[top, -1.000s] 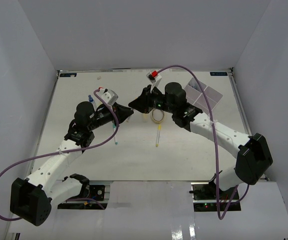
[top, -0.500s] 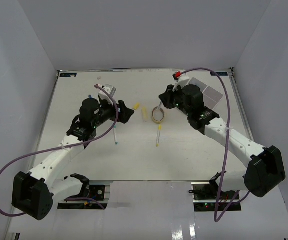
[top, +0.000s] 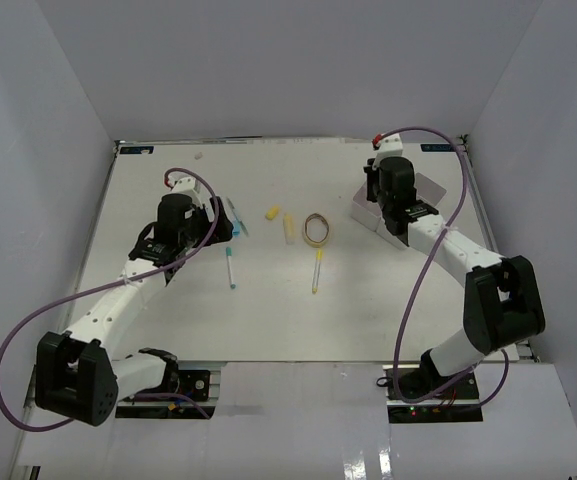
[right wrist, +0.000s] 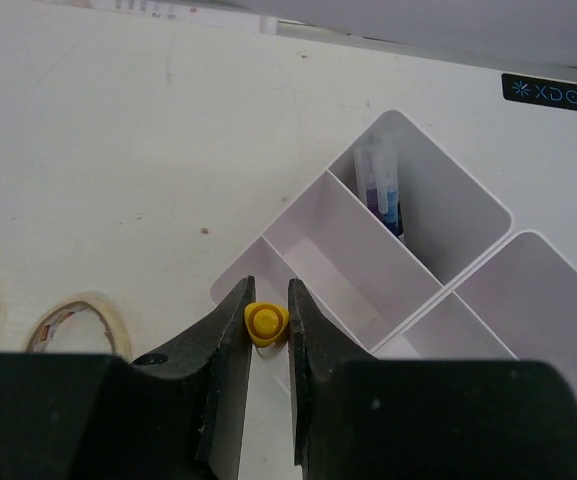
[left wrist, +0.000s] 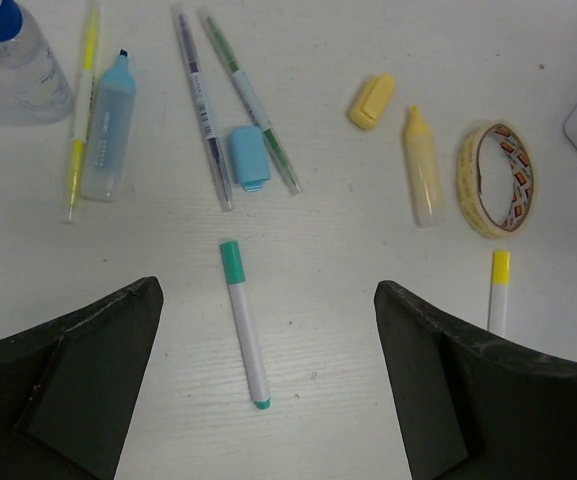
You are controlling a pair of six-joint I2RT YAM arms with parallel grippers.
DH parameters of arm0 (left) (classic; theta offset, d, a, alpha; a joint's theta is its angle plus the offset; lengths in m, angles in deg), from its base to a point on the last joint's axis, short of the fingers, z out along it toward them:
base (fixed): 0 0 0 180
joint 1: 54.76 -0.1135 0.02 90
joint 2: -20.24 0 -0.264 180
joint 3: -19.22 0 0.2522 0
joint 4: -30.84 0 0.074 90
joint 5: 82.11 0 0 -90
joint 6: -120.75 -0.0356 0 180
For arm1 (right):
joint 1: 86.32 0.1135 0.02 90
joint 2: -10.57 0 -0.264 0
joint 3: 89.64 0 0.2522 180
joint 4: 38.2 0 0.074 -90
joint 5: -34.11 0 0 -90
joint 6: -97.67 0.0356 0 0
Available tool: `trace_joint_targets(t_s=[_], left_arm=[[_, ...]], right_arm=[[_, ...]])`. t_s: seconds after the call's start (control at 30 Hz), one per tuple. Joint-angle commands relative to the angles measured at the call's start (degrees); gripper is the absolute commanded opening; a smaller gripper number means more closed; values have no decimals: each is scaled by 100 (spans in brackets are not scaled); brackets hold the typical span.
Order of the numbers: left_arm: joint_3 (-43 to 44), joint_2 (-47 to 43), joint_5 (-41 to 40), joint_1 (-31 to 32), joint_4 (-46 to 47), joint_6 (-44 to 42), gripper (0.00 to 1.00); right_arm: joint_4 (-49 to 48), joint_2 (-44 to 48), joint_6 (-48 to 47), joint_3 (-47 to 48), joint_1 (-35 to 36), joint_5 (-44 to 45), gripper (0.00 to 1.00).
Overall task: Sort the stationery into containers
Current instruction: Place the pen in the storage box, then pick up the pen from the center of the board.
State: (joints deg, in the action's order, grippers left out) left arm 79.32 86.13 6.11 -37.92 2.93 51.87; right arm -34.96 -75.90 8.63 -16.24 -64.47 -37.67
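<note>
My right gripper goes down toward the tray's end section nearest the tape ring (left wrist: 493,180) next, then lets go of the yellow-ended pen (right wrist: 266,324).
My right gripper (right wrist: 268,322) is shut on a yellow-ended pen (right wrist: 266,324), seen end-on, over the left corner of the white divided tray (right wrist: 393,113). From above, the right gripper (top: 373,197) sits at the tray's (top: 425,186) left edge. One compartment holds a blue-tipped pen (right wrist: 385,190). My left gripper (left wrist: 268,290) is open above the table, a green-capped pen (left wrist: 244,335) lying between its fingers untouched. Beyond it lie a blue-capped bottle (left wrist: 10,48), a light blue highlighter (left wrist: 108,125), two thin pens (left wrist: 204,105), a blue cap (left wrist: 250,157), a yellow cap (left wrist: 371,100), a yellow highlighter (left wrist: 423,165) and a tape ring (left wrist: 493,180).
A yellow-capped pen (top: 317,270) lies mid-table below the tape ring (top: 317,229). A thin yellow pen (left wrist: 80,110) rests beside the light blue highlighter. White walls enclose the table on three sides. Purple cables arc over both arms.
My left gripper has opened and drawn back to the left. The right arm has swung right from mid-table to the tray, still shut on the yellow-ended pen.
</note>
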Motion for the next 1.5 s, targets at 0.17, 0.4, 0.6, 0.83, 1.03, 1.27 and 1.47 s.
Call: trace_joint_targets(t_s=[0.17, 0.4, 0.6, 0.83, 1.03, 1.27, 1.47], left_arm=[[199, 266, 29, -155, -211, 199, 98], [217, 609, 64, -155, -342, 287, 98], [375, 996, 230, -155, -693, 541, 98], [366, 1286, 424, -155, -835, 893, 98], [322, 1725, 258, 38, -905, 1034, 97], [542, 2314, -621, 513, -1159, 1139, 82], [525, 2587, -973, 802, -1257, 1315, 54]], right_arm=[[-1083, -729, -385, 180, -154, 95, 8], [-996, -950, -288, 197, -154, -143, 24], [-522, -468, -324, 224, -154, -257, 55], [366, 710, 9, 75, -146, -635, 79], [578, 2081, 441, -776, -137, -1531, 83], [490, 3189, 819, -1673, -137, -2269, 84], [499, 3383, 907, -1824, -128, -2682, 84]])
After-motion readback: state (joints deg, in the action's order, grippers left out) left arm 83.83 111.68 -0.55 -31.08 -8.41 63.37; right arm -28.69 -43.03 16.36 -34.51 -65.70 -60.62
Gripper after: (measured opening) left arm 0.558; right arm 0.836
